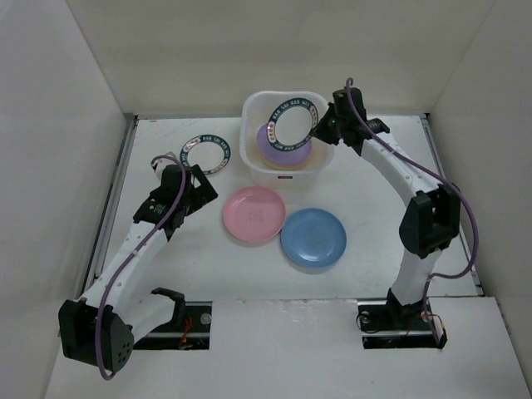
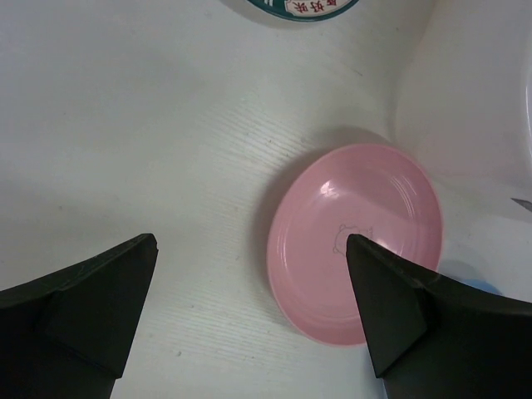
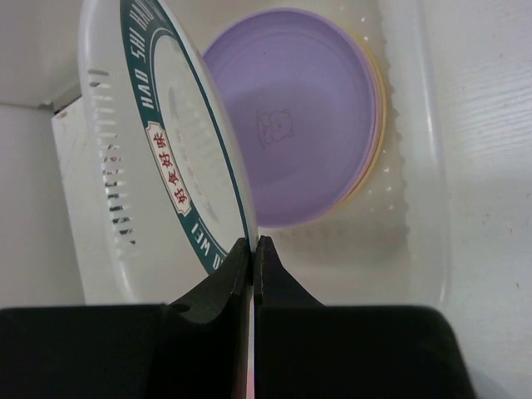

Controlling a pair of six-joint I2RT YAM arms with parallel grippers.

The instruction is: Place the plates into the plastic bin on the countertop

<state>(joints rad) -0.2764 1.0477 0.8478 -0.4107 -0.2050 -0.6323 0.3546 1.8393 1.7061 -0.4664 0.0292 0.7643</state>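
Observation:
The robot's right gripper will go down toward the lilac plate (image 1: 278,152) (image 3: 295,125) and let go of the white plate's rim there, since the white plate hangs tilted above the stack in the bin.
The plastic bin (image 1: 252,162) stands at the back middle of the countertop (image 1: 166,266). A lilac plate (image 1: 278,152) lies in it on top of other plates, also in the right wrist view (image 3: 299,116). My right gripper (image 1: 320,125) is shut on the rim of a white plate with a dark patterned rim (image 1: 293,125), held tilted over the bin; it shows edge-on in the right wrist view (image 3: 179,158). A pink plate (image 1: 253,214), a blue plate (image 1: 313,237) and a second patterned plate (image 1: 205,155) lie on the countertop. My left gripper (image 2: 249,274) is open above the pink plate's (image 2: 332,241) left side.
White walls close in the countertop on the left, back and right. The bin's perforated wall (image 3: 108,208) is close to the held plate. The arm bases sit at the near edge.

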